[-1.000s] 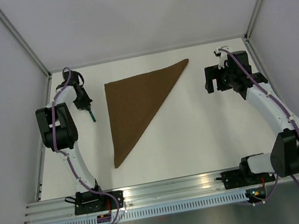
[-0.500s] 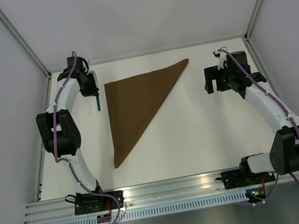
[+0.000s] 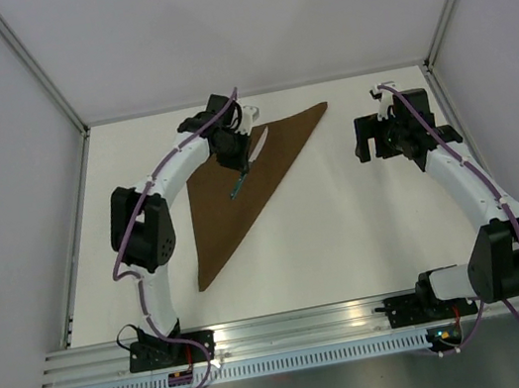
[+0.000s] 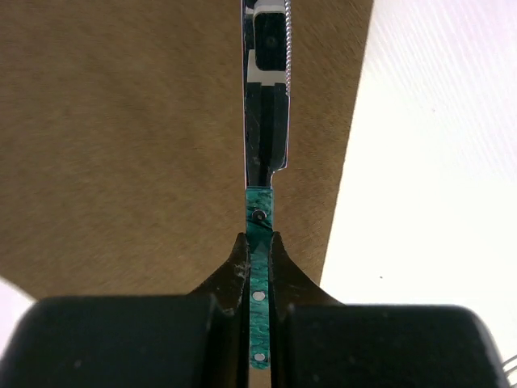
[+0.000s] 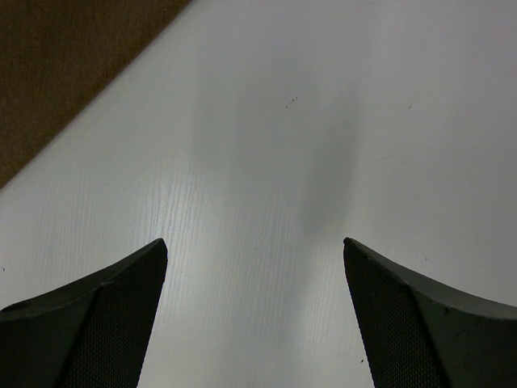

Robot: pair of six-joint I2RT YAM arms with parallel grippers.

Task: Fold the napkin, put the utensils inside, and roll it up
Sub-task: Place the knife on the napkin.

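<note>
My left gripper lowers the raised knife just inside the napkin's long slanted edge (image 3: pixel 270 189) (image 4: pixel 333 174) next and releases, since that edge lies below, to its right in the top view.
The dark brown napkin (image 3: pixel 227 210) lies flat on the white table, folded into a triangle. My left gripper (image 3: pixel 239 160) hangs over its upper part, shut on the teal handle of a knife (image 3: pixel 237 189). In the left wrist view the fingertips (image 4: pixel 240 246) pinch the handle and the serrated steel blade of the knife (image 4: pixel 266 137) points away over the napkin (image 4: pixel 121 121), close to its edge. My right gripper (image 3: pixel 377 145) stands open over bare table to the right of the napkin. The right wrist view shows this gripper (image 5: pixel 254 246) empty, with a napkin (image 5: pixel 56 65) corner at top left.
Grey walls with metal corner posts close in the table on the left, back and right. An aluminium rail (image 3: pixel 293 324) carrying both arm bases runs along the near edge. White table (image 3: pixel 346 229) shows to the right of the napkin.
My left arm has swung right from the table's left edge to above the napkin, carrying the knife. The right arm has not moved.
</note>
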